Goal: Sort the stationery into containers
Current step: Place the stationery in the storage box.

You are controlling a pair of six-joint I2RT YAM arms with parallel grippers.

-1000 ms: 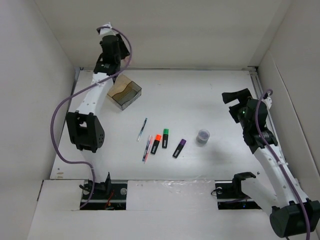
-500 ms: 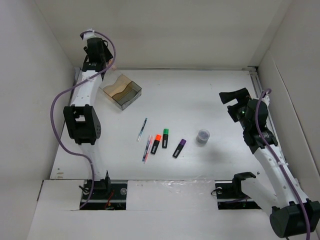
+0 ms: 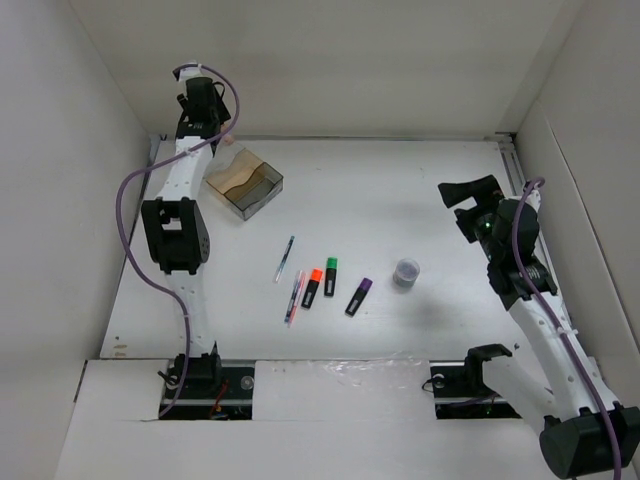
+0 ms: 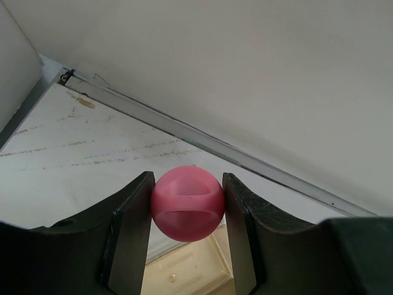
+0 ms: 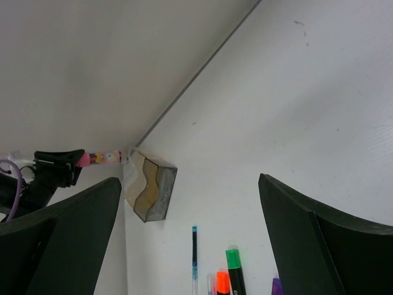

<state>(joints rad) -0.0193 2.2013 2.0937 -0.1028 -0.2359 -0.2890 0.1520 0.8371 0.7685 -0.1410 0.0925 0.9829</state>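
Observation:
My left gripper holds the bottle and should next lower it a little toward the container's clear end (image 3: 228, 162) (image 4: 188, 265) by the back side, then open.
My left gripper (image 4: 187, 203) is shut on the round pink top of a small bottle (image 4: 186, 198). It hangs high at the back left (image 3: 200, 95), behind and above the clear, tan-tinted container (image 3: 245, 183); a tan compartment (image 4: 190, 273) shows below the jaws. In the right wrist view the bottle (image 5: 101, 158) has a colourful label. A bluish pen (image 3: 285, 258), pink pen (image 3: 294, 297) and orange (image 3: 312, 287), green (image 3: 330, 276) and purple (image 3: 358, 296) highlighters lie mid-table. My right gripper (image 3: 470, 205) hangs wide open and empty on the right (image 5: 189, 179).
A small grey round jar (image 3: 406, 272) stands right of the highlighters. White walls enclose the table on the left, back and right. A metal strip (image 4: 202, 141) runs along the foot of the back wall, close behind the container.
My left arm swung its wrist left toward the back left corner with the bottle still held, then eased slightly right. The right arm has barely moved.

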